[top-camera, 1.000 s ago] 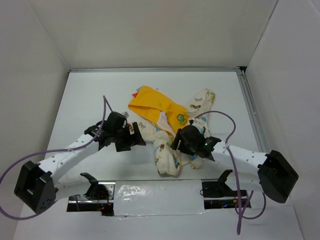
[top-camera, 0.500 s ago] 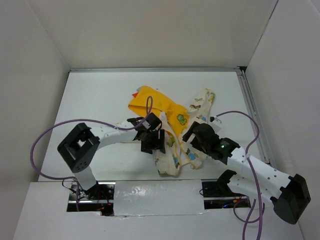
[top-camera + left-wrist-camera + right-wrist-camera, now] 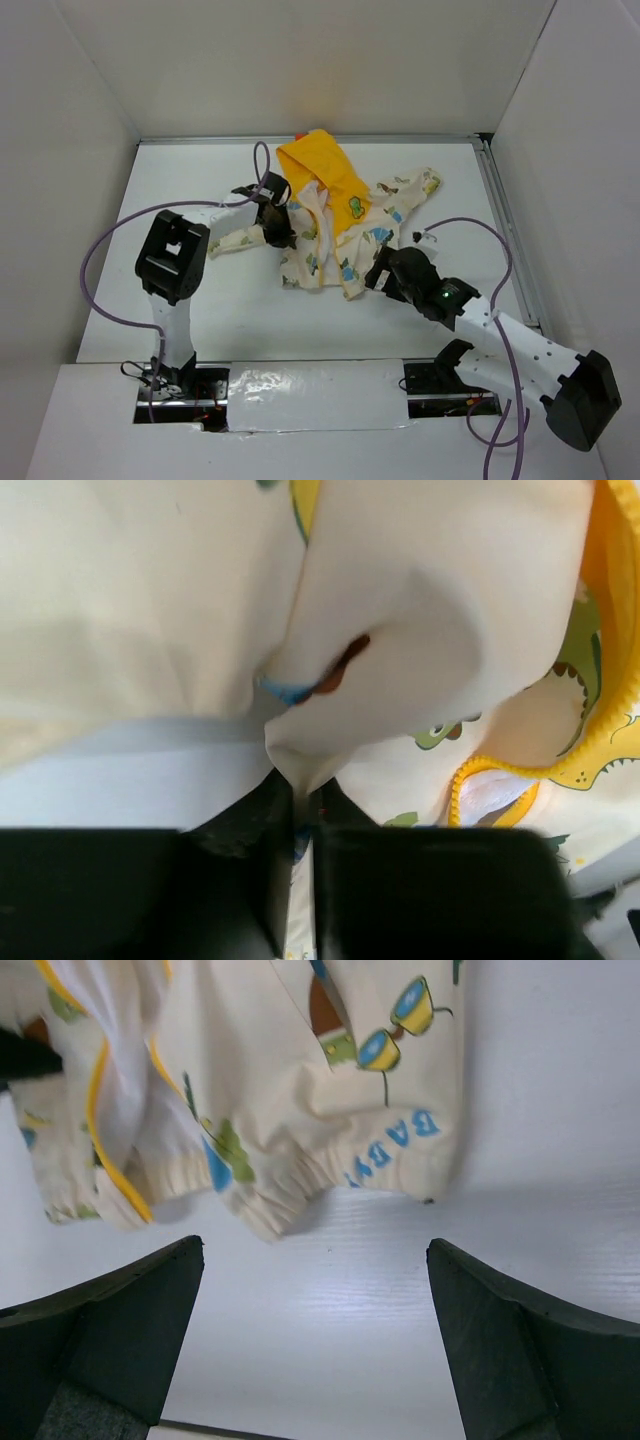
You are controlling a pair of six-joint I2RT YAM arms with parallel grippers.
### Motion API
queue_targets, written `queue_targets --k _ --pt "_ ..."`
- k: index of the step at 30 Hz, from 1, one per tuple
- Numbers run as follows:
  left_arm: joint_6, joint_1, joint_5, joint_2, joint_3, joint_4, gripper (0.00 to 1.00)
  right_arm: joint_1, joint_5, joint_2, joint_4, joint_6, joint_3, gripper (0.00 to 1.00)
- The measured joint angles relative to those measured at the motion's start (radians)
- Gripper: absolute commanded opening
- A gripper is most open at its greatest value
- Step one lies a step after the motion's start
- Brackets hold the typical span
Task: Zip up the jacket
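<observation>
I should next move my right gripper outward and left in the top view, onto the jacket's hem at the yellow zipper edge, where the zipper ends.
The jacket [image 3: 340, 225] lies mid-table, cream with cartoon prints, its yellow-orange hood [image 3: 318, 165] toward the back wall. My left gripper [image 3: 279, 222] is at the jacket's left edge, shut on a fold of cream fabric [image 3: 420, 630] that rises from between its fingers [image 3: 297, 790]. A yellow zipper edge [image 3: 470, 780] curls just right of that fold. My right gripper [image 3: 378, 276] stands open just short of the jacket's near hem. In the right wrist view the elastic hem [image 3: 300, 1175] lies beyond the open jaws [image 3: 315, 1260], with bare table between them.
A metal rail [image 3: 503, 225] runs along the table's right side. White walls enclose the back and both sides. Purple cables [image 3: 470, 225] loop over both arms. A silver taped strip [image 3: 315, 385] lies at the near edge between the bases.
The left gripper closed on the jacket and pulled it up toward the back left, spreading it out. The right gripper opened and now sits just short of the hem.
</observation>
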Motion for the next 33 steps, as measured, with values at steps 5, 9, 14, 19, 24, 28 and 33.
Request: queue_targets --k 5,9,14,19,24,28,33 --pt "0.055 0.025 -0.025 -0.108 -0.106 0.042 0.77 0.082 0.002 0.058 0.017 -0.072 0.007 1.0" --pt "0.047 -0.001 -0.021 -0.335 -0.313 0.058 0.99 0.16 0.029 0.16 0.019 -0.126 0.075 1.0" --pt "0.045 0.019 -0.012 -0.585 -0.476 0.055 0.99 0.191 0.036 0.351 0.066 -0.204 0.187 0.97" --pt "0.048 0.051 0.007 -0.684 -0.56 0.065 0.99 0.176 0.004 0.507 0.126 -0.28 0.237 0.86" --pt "0.054 0.061 0.042 -0.702 -0.599 0.077 0.99 0.143 -0.034 0.63 0.126 -0.302 0.303 0.73" --pt "0.076 0.058 0.064 -0.701 -0.598 0.096 0.99 0.14 -0.053 0.678 0.124 -0.313 0.309 0.57" --pt "0.091 0.014 0.064 -0.69 -0.573 0.105 0.99 0.14 -0.059 0.713 0.108 -0.315 0.328 0.55"
